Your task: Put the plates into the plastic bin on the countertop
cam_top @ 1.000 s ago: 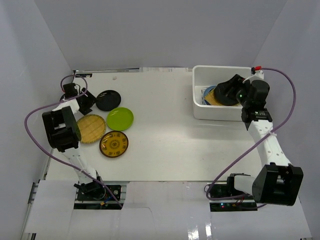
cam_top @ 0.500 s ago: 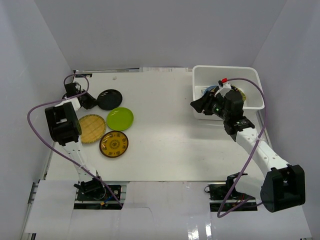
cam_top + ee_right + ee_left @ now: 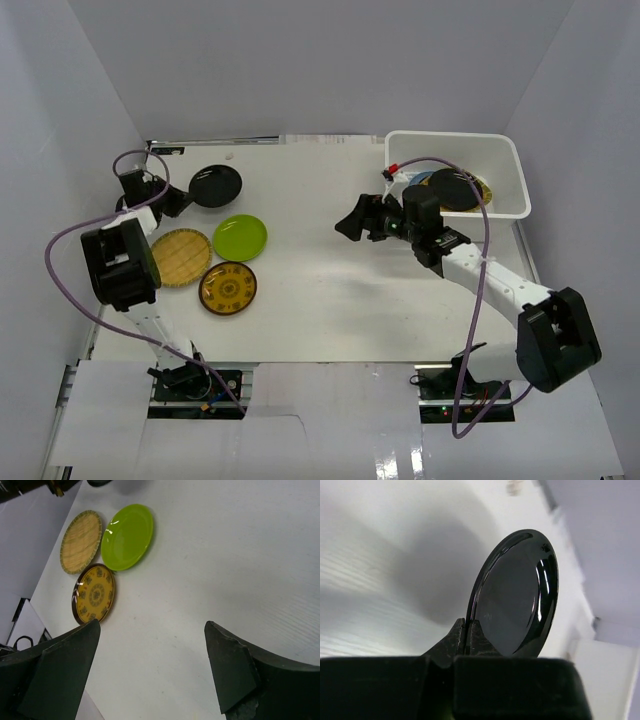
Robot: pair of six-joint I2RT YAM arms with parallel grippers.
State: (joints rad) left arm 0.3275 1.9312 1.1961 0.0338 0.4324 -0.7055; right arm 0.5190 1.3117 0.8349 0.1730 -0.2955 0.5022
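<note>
I will next move my open right gripper to the left in the top view, onto the black plate's free rim [image 3: 240, 184]. My left gripper holds the black plate's opposite rim.
My left gripper [image 3: 178, 197] is shut on the rim of the glossy black plate [image 3: 216, 184], at the far left of the countertop [image 3: 320, 290]. In the left wrist view the black plate [image 3: 515, 595] stands tilted up off the surface, its edge pinched between the jaws of the left gripper [image 3: 467, 628]. The lime green plate [image 3: 240, 237], the woven bamboo plate [image 3: 180, 257] and the yellow patterned plate [image 3: 228, 288] lie flat together. My right gripper [image 3: 345, 222] hovers open and empty over mid-table, left of the plastic bin [image 3: 452, 135]. Inside the bin lie another black plate [image 3: 455, 190], a yellow one and a light blue one.
The right wrist view looks past the open right gripper [image 3: 151, 625] at the lime green plate [image 3: 127, 536], bamboo plate [image 3: 81, 541] and yellow plate [image 3: 95, 599]. Pale grey walls close in the table on three sides. Purple cables loop beside both arms.
The left gripper shut on the black plate's rim and raised it, shifting it towards the back. The right arm drew out of the bin, swung left over mid-table and opened wide.
</note>
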